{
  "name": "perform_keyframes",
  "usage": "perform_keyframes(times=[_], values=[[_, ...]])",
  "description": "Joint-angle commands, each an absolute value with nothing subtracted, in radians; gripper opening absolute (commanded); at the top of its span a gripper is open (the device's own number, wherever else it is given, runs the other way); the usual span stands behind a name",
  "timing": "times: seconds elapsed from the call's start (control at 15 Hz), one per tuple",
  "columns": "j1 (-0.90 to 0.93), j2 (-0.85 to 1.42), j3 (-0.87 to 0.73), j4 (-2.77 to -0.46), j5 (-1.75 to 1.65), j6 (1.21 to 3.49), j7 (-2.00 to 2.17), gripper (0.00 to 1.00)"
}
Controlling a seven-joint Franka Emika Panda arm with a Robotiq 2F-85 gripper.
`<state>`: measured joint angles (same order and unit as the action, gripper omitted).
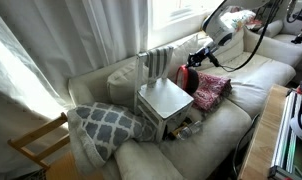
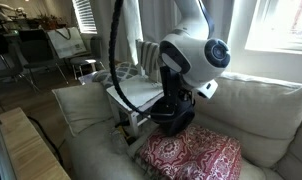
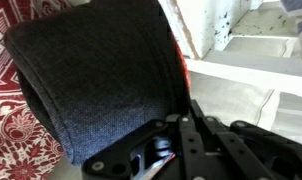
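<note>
The hat crowds the small white chair, so the robot's gripper will next move the rim it holds away from that chair, over the cushion's edge (image 2: 208, 129) by the sofa's backrest, to release it.
A dark grey fabric thing with a red inner edge (image 3: 91, 70) fills most of the wrist view. It is held tilted up near a small white chair (image 1: 163, 100), at the edge of a red paisley cushion (image 1: 213, 90). My gripper (image 3: 176, 130) is down at its rim, and the fingers are closed on the red-edged fabric. In both exterior views the gripper (image 1: 196, 62) (image 2: 171, 108) hangs low over the dark thing (image 2: 167, 124), beside the cushion (image 2: 191, 155). The fingertips are hidden by the arm there.
The small white chair (image 2: 131, 95) stands on the beige sofa (image 1: 231, 115) with a striped cloth (image 1: 156, 65) draped over its backrest. A grey-and-white patterned pillow (image 1: 101, 125) lies further along. A wooden chair (image 1: 36, 145) and a wooden tabletop (image 2: 21, 150) stand nearby. A curtained window is behind the sofa.
</note>
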<state>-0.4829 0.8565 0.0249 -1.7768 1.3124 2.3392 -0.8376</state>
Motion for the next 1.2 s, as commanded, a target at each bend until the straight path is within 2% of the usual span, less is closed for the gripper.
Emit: perform_keyframes(times=[0.0, 0.6, 1.13], values=[[-0.431, 0.919, -0.06, -1.729, 1.299, 2.323, -0.894, 0.01], [-0.329, 0.909, -0.189, -1.737, 1.109, 2.521, -0.864, 0.01], [-0.275, 0.9, -0.248, -1.805, 0.659, 2.707, -0.636, 0.01]])
